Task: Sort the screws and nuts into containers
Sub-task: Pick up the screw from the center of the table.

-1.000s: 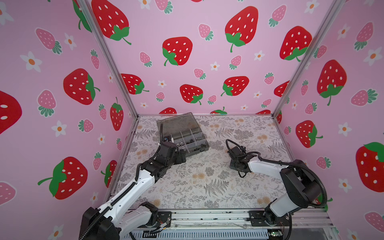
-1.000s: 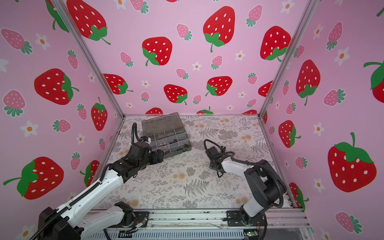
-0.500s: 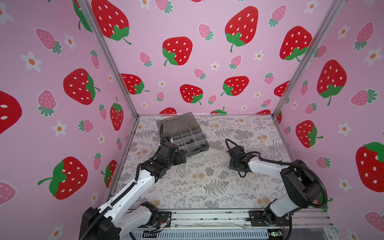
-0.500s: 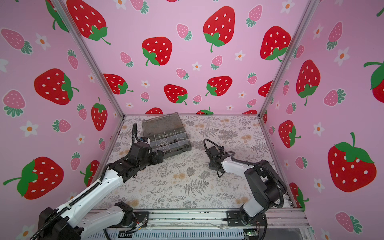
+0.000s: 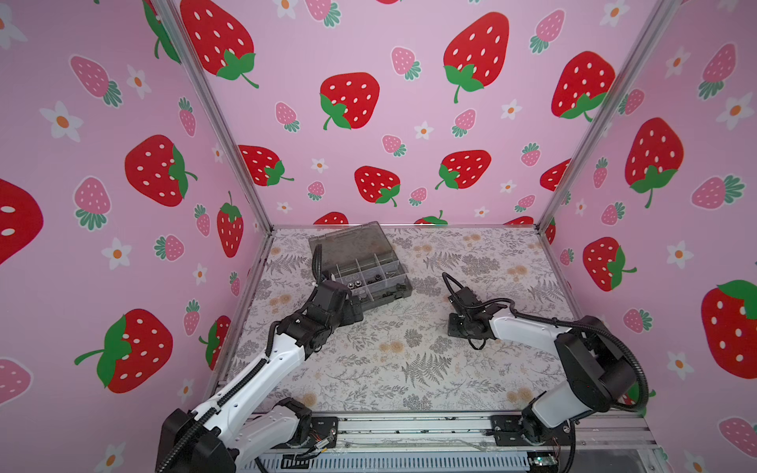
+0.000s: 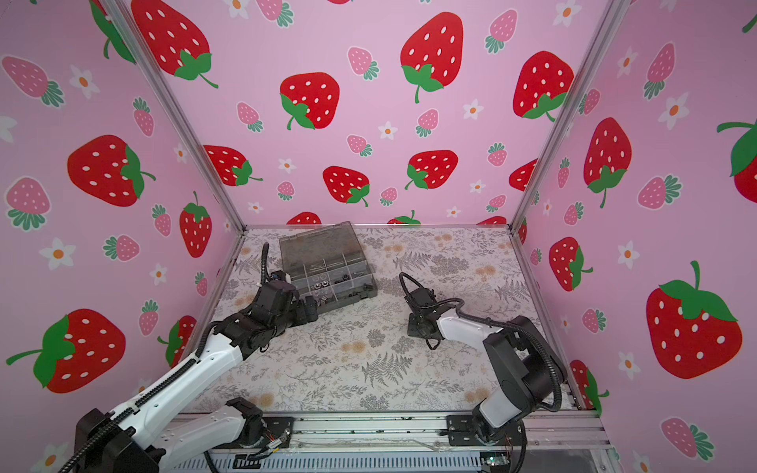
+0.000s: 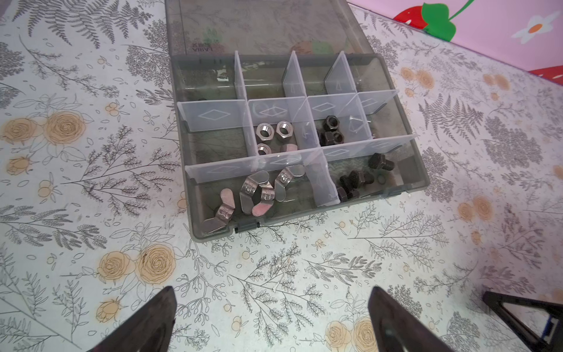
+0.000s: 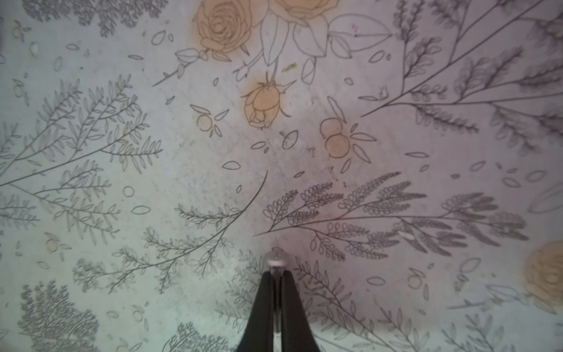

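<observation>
The box's end section beside the black hex nuts lies outward of my right gripper, so I should carry it outward over that section and release the screw (image 8: 275, 259).
The smoky-grey organiser box (image 5: 348, 241) (image 6: 319, 245) lies open at the back left of the mat. In the left wrist view its compartments (image 7: 304, 213) hold grey wing nuts (image 7: 259, 192), silver hex nuts (image 7: 274, 132), black hex nuts (image 7: 332, 131) and black bolts (image 7: 356, 179). My left gripper (image 7: 271, 294) (image 5: 356, 311) is open and empty, high over the mat just in front of the box. My right gripper (image 8: 275, 275) (image 5: 461, 325) points down at the mat in the middle right. It is shut on a thin silver screw (image 8: 275, 259), whose round head sticks out past the fingertips.
The box's hinged lid (image 7: 262, 27) lies flat behind the compartments, towards the back wall. Pink strawberry walls close in the floral mat (image 5: 409, 368) on three sides. An aluminium rail (image 5: 409, 426) with both arm bases runs along the front edge.
</observation>
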{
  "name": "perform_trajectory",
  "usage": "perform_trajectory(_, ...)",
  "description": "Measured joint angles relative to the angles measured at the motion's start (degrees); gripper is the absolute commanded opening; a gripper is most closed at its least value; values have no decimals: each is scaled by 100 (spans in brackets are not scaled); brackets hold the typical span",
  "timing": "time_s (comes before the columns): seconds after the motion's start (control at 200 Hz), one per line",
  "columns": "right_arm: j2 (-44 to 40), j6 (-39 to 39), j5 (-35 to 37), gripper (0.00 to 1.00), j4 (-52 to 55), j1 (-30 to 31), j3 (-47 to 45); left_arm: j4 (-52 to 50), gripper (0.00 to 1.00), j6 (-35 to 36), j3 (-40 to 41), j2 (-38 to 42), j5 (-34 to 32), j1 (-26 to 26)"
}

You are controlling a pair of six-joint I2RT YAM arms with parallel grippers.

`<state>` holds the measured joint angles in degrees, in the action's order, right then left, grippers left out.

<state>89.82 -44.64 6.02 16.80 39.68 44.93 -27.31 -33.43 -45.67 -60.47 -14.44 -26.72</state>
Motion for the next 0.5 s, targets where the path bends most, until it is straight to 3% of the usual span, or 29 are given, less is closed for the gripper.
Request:
perform_trajectory(0.3, 76, 352, -144, 0, 212, 122, 986, -208, 99, -190, -2, -2, -188, 0)
perform_trajectory(0.5, 688, 682, -201, 0, 103, 181, 2111, -380, 99, -326, -2, -2, -332, 0)
